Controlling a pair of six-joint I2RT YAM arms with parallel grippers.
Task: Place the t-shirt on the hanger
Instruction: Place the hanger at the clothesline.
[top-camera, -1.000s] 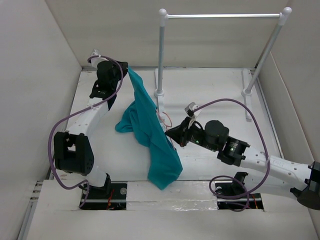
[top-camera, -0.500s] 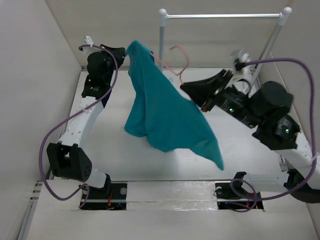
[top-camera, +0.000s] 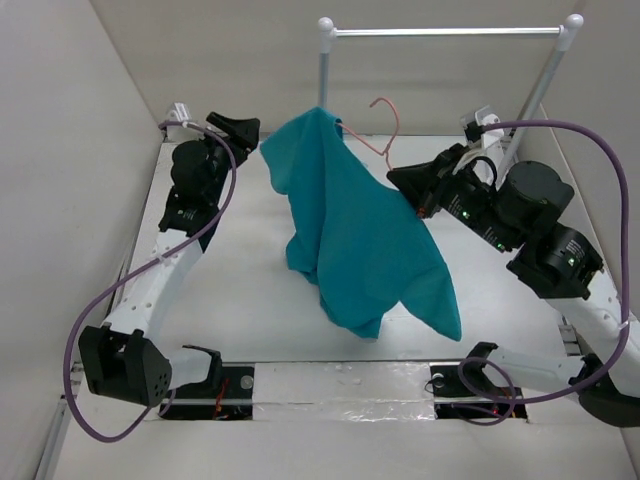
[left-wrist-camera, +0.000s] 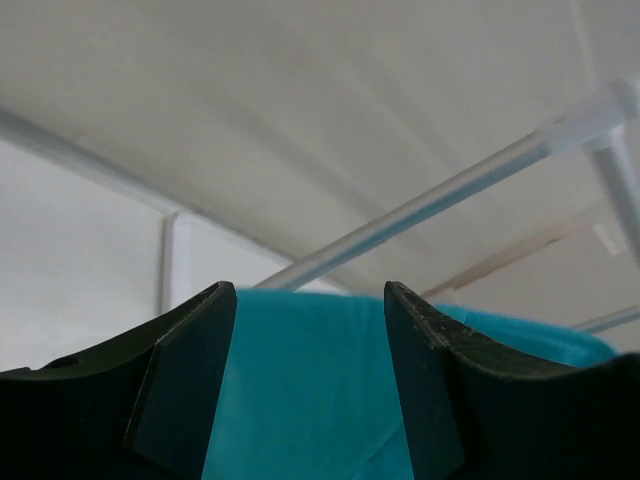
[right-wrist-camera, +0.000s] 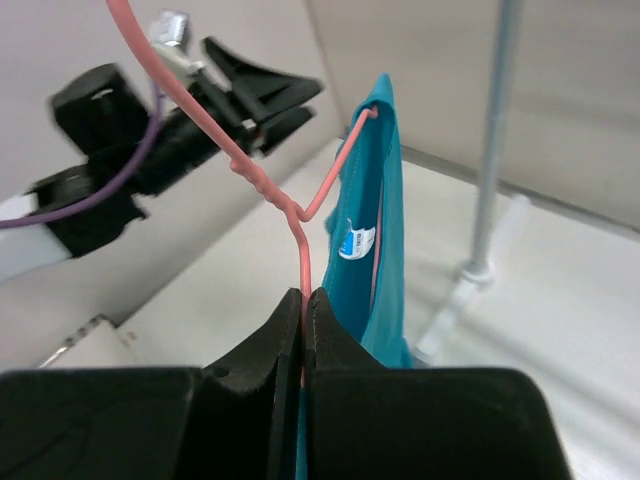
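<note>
My right gripper is holding the hanger (top-camera: 385, 115) and will next move outward to the bar's end (top-camera: 548, 31) on its right in the top view to release it there, since the hanger's hook is bare.
The teal t-shirt (top-camera: 350, 230) hangs in the air, draped over the thin pink hanger (top-camera: 385, 115), whose hook pokes up above the cloth. My right gripper (top-camera: 415, 192) is shut on the hanger's wire (right-wrist-camera: 302, 250) just below its twisted neck, and the t-shirt (right-wrist-camera: 385, 250) with its white label hangs behind the wire. My left gripper (top-camera: 243, 127) stands open just left of the shirt's upper edge, clamping nothing. In the left wrist view the t-shirt (left-wrist-camera: 300, 380) shows beyond the gap of the left gripper (left-wrist-camera: 308, 295).
A white-and-silver rail (top-camera: 440, 32) on two posts stands at the back of the white table (top-camera: 230, 290), close behind the hanger's hook. White walls enclose the left, back and right. Purple cables loop off both arms.
The left gripper has opened and let go of the shirt's shoulder. The shirt now hangs from the hanger alone and has swung slightly right. The right arm shifted much higher.
</note>
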